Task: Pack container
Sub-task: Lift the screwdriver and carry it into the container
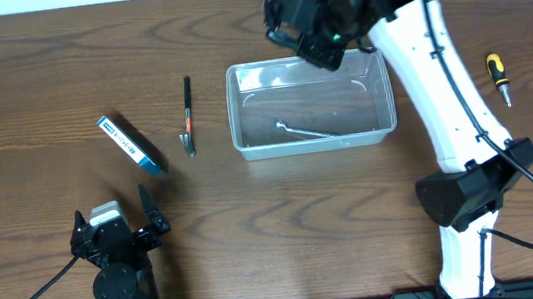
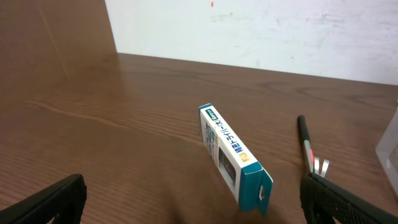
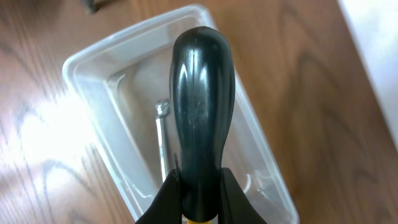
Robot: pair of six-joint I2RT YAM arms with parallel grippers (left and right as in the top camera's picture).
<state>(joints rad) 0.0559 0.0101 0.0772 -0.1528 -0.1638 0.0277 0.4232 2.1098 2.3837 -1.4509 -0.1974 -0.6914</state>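
Note:
I will lower my right gripper into the clear container next. Then I will pull it back toward the metal tool.
The clear plastic container (image 1: 236,123) stands in the middle of the table with a metal wrench-like tool (image 1: 305,130) lying inside. My right gripper (image 1: 319,38) hangs over its back left part, shut on a tool with a fat black handle (image 3: 202,93) and a yellow band. In the right wrist view my fingers (image 3: 199,186) clamp that handle above the container (image 3: 81,59) and the metal tool (image 3: 161,137). My left gripper (image 1: 116,219) is open and empty near the front left; its fingers (image 2: 199,205) frame the blue-and-white box.
A blue-and-white box (image 1: 130,145) (image 2: 233,155) lies left of the container. A thin black tool with a metal tip (image 1: 187,113) (image 2: 305,140) lies between the box and the container. A yellow-and-black screwdriver (image 1: 497,76) lies at the far right.

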